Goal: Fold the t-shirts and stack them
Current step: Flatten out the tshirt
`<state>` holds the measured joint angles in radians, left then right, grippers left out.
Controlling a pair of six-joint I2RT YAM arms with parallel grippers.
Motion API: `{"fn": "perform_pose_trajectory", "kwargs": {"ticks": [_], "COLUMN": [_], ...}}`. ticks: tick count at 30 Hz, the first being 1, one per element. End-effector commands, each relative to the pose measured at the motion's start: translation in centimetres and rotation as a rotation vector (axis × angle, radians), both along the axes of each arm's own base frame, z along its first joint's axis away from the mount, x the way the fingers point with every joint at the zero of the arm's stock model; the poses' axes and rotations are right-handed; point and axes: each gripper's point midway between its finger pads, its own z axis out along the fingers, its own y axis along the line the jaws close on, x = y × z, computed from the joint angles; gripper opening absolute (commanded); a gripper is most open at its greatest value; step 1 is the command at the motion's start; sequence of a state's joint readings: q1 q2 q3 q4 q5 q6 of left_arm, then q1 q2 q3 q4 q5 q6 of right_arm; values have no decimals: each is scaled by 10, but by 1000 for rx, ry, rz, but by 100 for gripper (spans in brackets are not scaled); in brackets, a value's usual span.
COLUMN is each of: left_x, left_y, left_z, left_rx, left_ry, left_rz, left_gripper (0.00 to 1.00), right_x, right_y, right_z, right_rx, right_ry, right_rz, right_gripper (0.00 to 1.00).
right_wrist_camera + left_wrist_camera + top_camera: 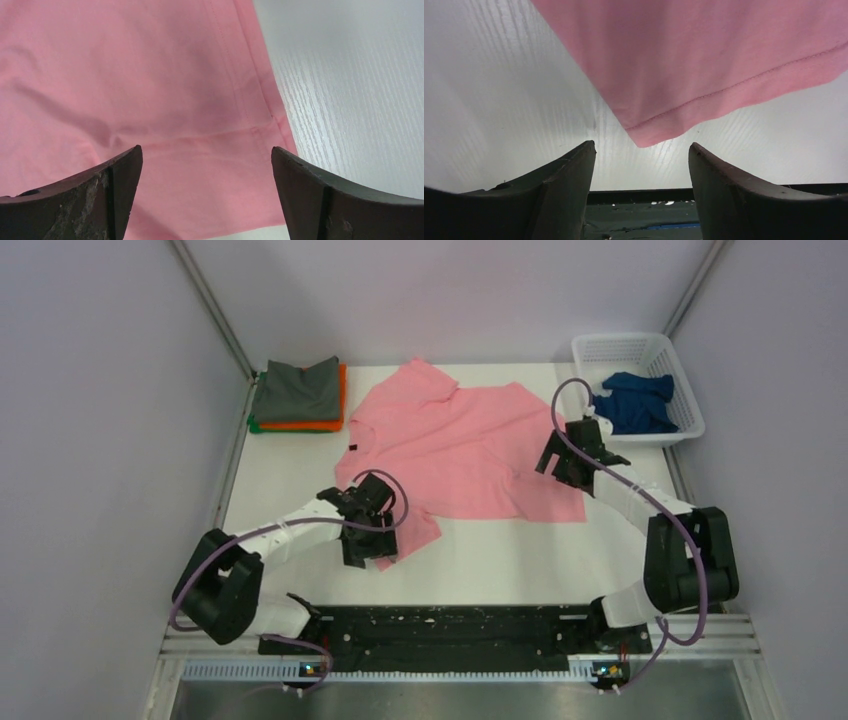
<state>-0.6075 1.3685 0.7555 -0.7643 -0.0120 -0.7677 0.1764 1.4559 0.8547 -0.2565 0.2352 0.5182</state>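
Observation:
Next, the right gripper draws back and lowers its fingers around the shirt's near corner on the basket side.
A light pink t-shirt (455, 445) lies spread and rumpled in the middle of the white table. My left gripper (368, 552) is open and empty at the shirt's near left corner; in the left wrist view that hemmed corner (659, 132) lies just beyond my fingertips. My right gripper (568, 462) is open and empty over the shirt's right edge; the right wrist view shows pink cloth (150, 100) with a seam between the jaws. A folded stack sits at the back left: dark grey shirt (297, 388) on top, orange (330, 423) and green (254, 425) below. A navy blue shirt (632, 402) lies crumpled in the basket.
A white plastic lattice basket (655, 348) stands at the back right corner of the table. Grey walls close in the table on the left, right and back. A black base rail (440, 625) runs along the near edge.

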Motion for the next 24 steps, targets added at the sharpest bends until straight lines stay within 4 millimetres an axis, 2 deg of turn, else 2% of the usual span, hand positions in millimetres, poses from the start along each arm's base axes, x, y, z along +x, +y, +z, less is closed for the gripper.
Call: {"fn": "perform_pose_trajectory", "kwargs": {"ticks": [1,8,12,15,16,17,18,20,24], "left_x": [3,6,10,5,4,2,1,2,13], "left_y": [-12,1,2,1,-1,-1,-2,-2,-2], "left_z": [-3,-28,-33,-38,-40,-41,-41,-38,-20], "left_rx": [-71,49,80,77,69,65,60,60,57], "left_ry": [-17,26,43,71,79,88,95,90,21], "left_rz": [26,53,64,52,47,44,40,25,22], "left_gripper": [73,56,46,32,23,8,0,0,0], "right_x": [13,9,5,1,-1,-5,-11,-24,-55], "right_y": [6,0,-7,-15,-19,-23,-29,-41,-58], "right_z": [11,10,10,14,14,14,14,11,-1], "right_rx": [9,-22,-51,-83,-93,-103,-111,-112,-106], "right_ry": [-26,-25,-17,-19,-17,-9,4,33,111], "right_rz": [15,8,-15,-38,-48,-64,-86,-136,-202], "right_gripper": [98,98,98,99,99,99,99,99,96]}}
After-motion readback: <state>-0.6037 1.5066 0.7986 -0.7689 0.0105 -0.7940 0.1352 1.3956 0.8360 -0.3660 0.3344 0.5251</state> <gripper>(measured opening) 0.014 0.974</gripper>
